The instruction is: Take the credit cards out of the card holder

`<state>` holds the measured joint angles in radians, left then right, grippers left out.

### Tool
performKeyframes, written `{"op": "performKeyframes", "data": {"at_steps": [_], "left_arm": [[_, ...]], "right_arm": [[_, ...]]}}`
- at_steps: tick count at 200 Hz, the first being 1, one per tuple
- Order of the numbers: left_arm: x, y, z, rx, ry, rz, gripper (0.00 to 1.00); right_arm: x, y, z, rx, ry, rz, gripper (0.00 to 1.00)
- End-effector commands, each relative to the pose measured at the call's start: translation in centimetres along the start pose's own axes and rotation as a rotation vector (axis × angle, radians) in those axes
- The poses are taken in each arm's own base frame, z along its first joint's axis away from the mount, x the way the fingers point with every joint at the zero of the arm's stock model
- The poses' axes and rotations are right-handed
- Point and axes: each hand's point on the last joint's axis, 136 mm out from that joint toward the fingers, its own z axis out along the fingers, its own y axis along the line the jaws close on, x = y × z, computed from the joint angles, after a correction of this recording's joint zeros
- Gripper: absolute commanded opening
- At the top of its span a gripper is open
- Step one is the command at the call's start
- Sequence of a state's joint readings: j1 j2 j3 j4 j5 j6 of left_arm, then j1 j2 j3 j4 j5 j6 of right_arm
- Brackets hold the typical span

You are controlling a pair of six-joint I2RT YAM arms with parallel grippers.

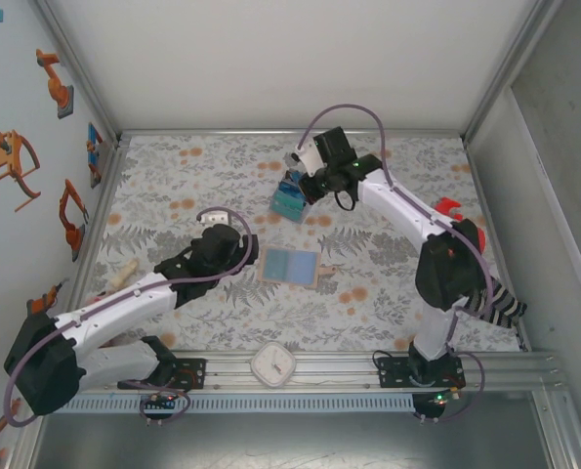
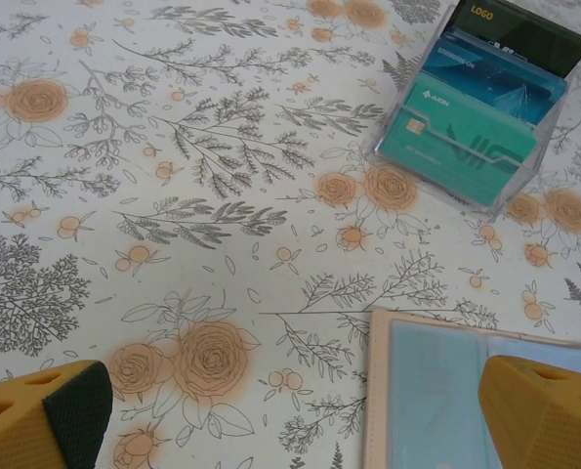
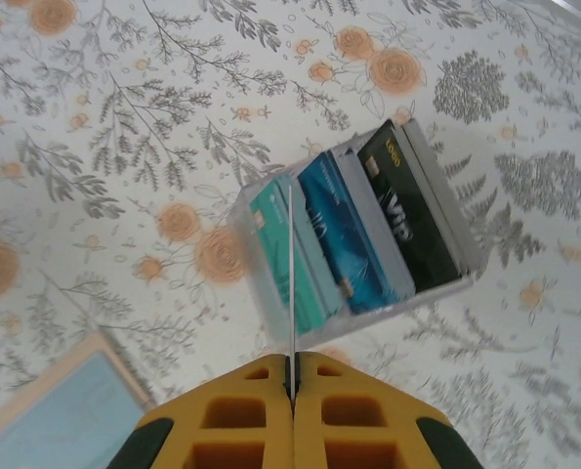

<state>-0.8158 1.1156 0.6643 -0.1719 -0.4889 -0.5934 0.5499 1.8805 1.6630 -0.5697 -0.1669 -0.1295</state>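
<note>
The thin credit card (image 3: 290,274) is at an angle to the blue cards' slot below, so the robot's right gripper will next turn the card to line up with the slot, then lower it and let go of it there.
The card holder (image 1: 290,266) lies open and flat at the table's middle, tan-rimmed with a pale blue inner face (image 2: 436,391). My left gripper (image 1: 241,252) hovers at its left edge, open, one yellow finger over bare cloth and the other over the holder's inner face; nothing sits between the fingers (image 2: 290,420). My right gripper (image 3: 292,360) is shut on a thin credit card (image 3: 290,274), seen edge-on. It holds the card upright over a clear plastic stand (image 3: 261,244). From above, the right gripper (image 1: 302,184) sits over that stand (image 1: 289,203).
The clear stand (image 2: 524,186) carries teal, blue and black cards in slots. A white round clock (image 1: 272,364) rests on the near rail. A red object (image 1: 451,208) and a striped cloth (image 1: 495,303) lie by the right arm. Metal walls frame the floral cloth.
</note>
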Motion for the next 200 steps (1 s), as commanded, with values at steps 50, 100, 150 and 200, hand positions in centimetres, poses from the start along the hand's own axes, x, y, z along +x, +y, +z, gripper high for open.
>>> {"op": "performKeyframes", "data": {"at_steps": [50, 100, 150, 200], "left_arm": [[-0.8, 1.1, -0.1, -0.026, -0.033, -0.051, 0.97], [-0.5, 1.2, 0.3, -0.017, -0.015, -0.064, 0.97], [-0.4, 1.2, 0.4, -0.014, -0.008, -0.070, 0.97], [-0.4, 1.3, 0.4, -0.014, -0.008, -0.072, 0.97]], "right_arm": [[-0.3, -1.7, 5.2, -0.015, 0.109, -0.209, 0.00], [0.5, -2.8, 7.3, 0.002, 0.171, -0.250, 0.00], [1.6, -3.4, 8.7, 0.006, 0.225, -0.268, 0.00], [2.6, -3.8, 9.9, 0.005, 0.274, -0.270, 0.00]]}}
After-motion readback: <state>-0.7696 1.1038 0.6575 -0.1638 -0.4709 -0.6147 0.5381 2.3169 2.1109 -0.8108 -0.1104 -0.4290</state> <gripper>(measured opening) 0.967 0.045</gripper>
